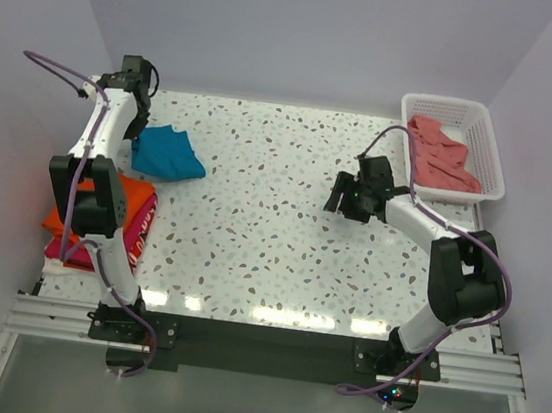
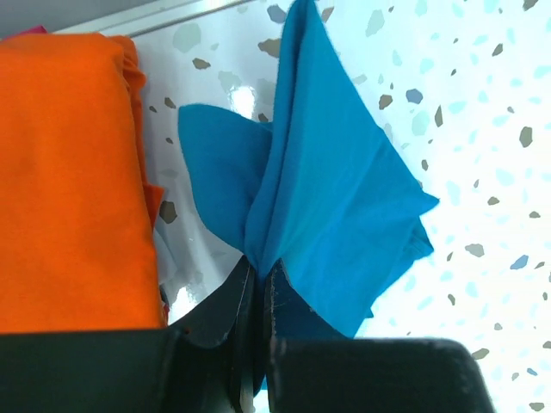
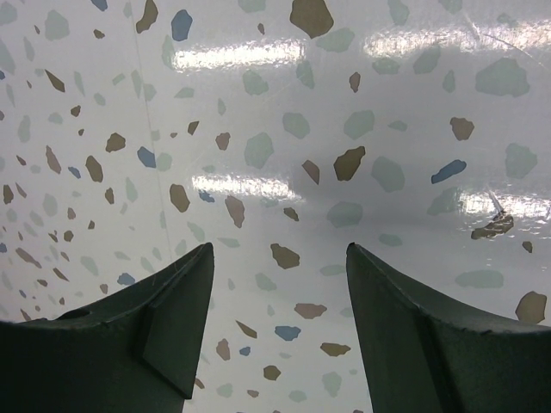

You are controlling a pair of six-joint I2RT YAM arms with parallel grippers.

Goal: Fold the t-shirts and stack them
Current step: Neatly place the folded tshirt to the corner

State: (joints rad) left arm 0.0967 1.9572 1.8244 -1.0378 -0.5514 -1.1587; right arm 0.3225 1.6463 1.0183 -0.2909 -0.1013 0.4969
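My left gripper should rise toward the side next and come back over the orange t-shirt (image 1: 135, 199) (image 2: 74, 191), because the stack of folded t-shirts is there.
A folded teal-blue t-shirt (image 1: 168, 152) lies at the table's back left, and my left gripper (image 1: 138, 132) is shut on its edge. In the left wrist view the teal-blue cloth (image 2: 327, 189) fans out from the closed left gripper (image 2: 261, 268). An orange t-shirt (image 1: 124, 198) lies folded on top of a magenta-red one (image 1: 139, 233) at the left edge; the orange t-shirt (image 2: 69, 181) fills the left of the wrist view. A salmon-pink t-shirt (image 1: 442, 154) lies crumpled in the basket. My right gripper (image 1: 342, 196) hovers open over bare table, and the right gripper (image 3: 278, 254) has nothing between its fingers.
A white lattice basket (image 1: 494, 153) stands at the back right corner. The speckled table (image 1: 265, 215) runs between the two arms. Walls close in on the left, back and right. A metal rail (image 1: 259, 341) runs along the near edge.
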